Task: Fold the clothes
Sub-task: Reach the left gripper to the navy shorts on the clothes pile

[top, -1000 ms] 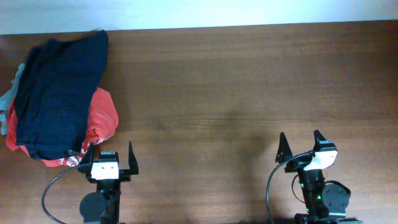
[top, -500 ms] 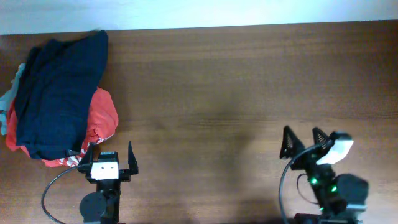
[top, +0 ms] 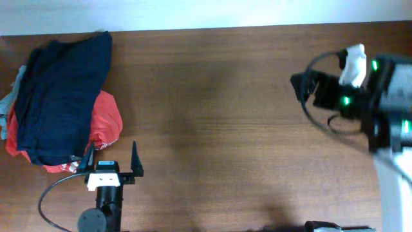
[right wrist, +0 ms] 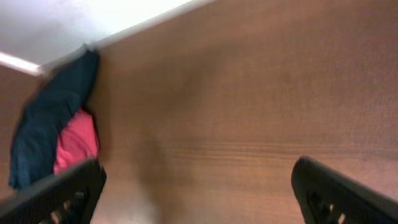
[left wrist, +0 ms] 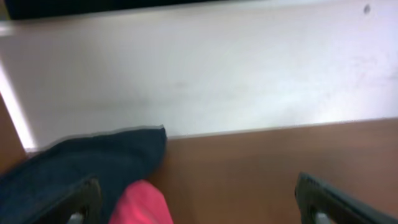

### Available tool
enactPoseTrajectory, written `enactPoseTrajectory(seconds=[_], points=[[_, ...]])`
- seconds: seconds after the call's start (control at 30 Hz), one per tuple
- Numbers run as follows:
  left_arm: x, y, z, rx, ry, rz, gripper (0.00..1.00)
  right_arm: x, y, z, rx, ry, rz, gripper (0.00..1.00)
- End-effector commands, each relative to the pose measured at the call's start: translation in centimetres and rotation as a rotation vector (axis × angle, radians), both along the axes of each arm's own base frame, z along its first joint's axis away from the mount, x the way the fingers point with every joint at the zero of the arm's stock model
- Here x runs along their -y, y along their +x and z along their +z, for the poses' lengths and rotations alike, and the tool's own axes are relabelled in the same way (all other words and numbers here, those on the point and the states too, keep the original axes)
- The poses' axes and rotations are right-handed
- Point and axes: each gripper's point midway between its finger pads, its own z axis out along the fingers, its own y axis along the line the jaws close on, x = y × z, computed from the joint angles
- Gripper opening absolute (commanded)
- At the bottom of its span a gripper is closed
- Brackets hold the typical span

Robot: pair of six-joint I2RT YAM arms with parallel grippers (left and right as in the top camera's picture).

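Observation:
My left gripper will go outward over it and tip its fingers downward, down onto the navy garment [top: 61,96] on top of the pile.
A pile of clothes lies at the table's far left: a dark navy garment [top: 61,96] on top of a red garment [top: 108,122], with a grey piece [top: 8,100] at the left edge. My left gripper [top: 111,162] is open and empty near the front edge, just right of the pile's near corner. Its wrist view shows the navy garment [left wrist: 81,168] and red garment [left wrist: 144,202] ahead of the open fingers [left wrist: 199,205]. My right gripper [top: 310,85] is open and empty, raised high over the right side. Its wrist view [right wrist: 199,196] shows the navy [right wrist: 56,118] and red [right wrist: 76,144] clothes far off.
The brown wooden table [top: 212,96] stretches bare between the pile and the right arm. A white wall [left wrist: 205,74] runs along the table's far edge. A cable [top: 51,196] loops beside the left arm's base.
My right arm has lifted off its rest at the front right and swung up and toward the far right. The left gripper has risen a little. The clothes have not moved.

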Motion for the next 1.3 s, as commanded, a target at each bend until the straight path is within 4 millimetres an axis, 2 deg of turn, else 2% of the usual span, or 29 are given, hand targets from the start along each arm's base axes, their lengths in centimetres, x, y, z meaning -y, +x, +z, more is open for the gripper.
enactPoseTrajectory(seconds=[0.0,0.13,0.17,0.23,0.3,0.4,0.47,0.5,0.6,0.67,0.83,0.93,0.97,1.03,1.13,1.23,1.27], points=[[-0.2,-0.8,4.4,0.001,-0.055,0.007,0.99,0.3,2.2,-1.6,-0.064,-0.002,0.01,0.99],[-1.1,-0.3,8.9,-0.097,-0.05,0.062,0.99,0.3,3.9,-5.4,-0.191,0.056,-0.016,0.99],[-1.2,0.3,10.3,-0.135,-0.049,0.064,0.99,0.4,4.2,-6.9,-0.237,0.06,-0.017,0.99],[-1.2,1.5,11.9,-0.215,-0.05,0.065,0.99,0.2,4.6,-8.8,-0.294,0.076,-0.011,0.99],[-1.3,2.9,12.4,-0.313,-0.043,0.066,0.99,0.0,5.0,-9.7,-0.308,0.082,0.011,0.99],[-1.0,5.1,11.7,-0.473,-0.049,0.049,0.99,-0.4,5.5,-9.7,-0.271,0.066,0.078,0.99],[-0.6,6.4,10.8,-0.552,-0.055,0.025,0.99,-0.3,5.6,-9.4,-0.246,0.044,0.101,0.95],[-0.7,7.7,9.4,-0.614,-0.056,0.027,0.99,-0.3,5.6,-9.0,-0.225,0.028,0.118,0.92],[-1.2,9.5,6.9,-0.693,0.004,0.037,0.99,-0.3,5.7,-8.2,-0.203,0.016,0.12,0.91],[-3.5,11.2,3.5,-0.793,0.02,0.152,0.99,0.1,5.6,-8.1,-0.197,-0.003,0.11,0.92],[-7.7,14.8,-2.2,-0.904,0.065,0.333,0.99,0.1,5.4,-8.3,-0.207,-0.014,0.112,0.91],[-8.6,17.2,-5.6,-0.936,0.069,0.354,0.99,0.1,5.1,-8.5,-0.211,-0.027,0.131,0.91],[-8.7,17.9,-7.3,-0.961,0.07,0.355,0.99,0.1,5.1,-8.5,-0.215,-0.027,0.13,0.92],[-8.8,18.4,-9.1,-0.989,0.073,0.354,0.99,0.1,5.1,-8.5,-0.215,-0.026,0.13,0.92],[-9.7,19.1,-10.6,-0.997,0.096,0.404,0.99,0.1,5.1,-8.5,-0.215,-0.026,0.13,0.92],[-10.8,19.3,-10.4,-0.978,0.12,0.468,0.98,0.1,5.1,-8.5,-0.214,-0.027,0.13,0.92],[-11.1,19.3,-10.3,-0.972,0.127,0.486,0.94,0.1,5.1,-8.5,-0.214,-0.027,0.13,0.92]])
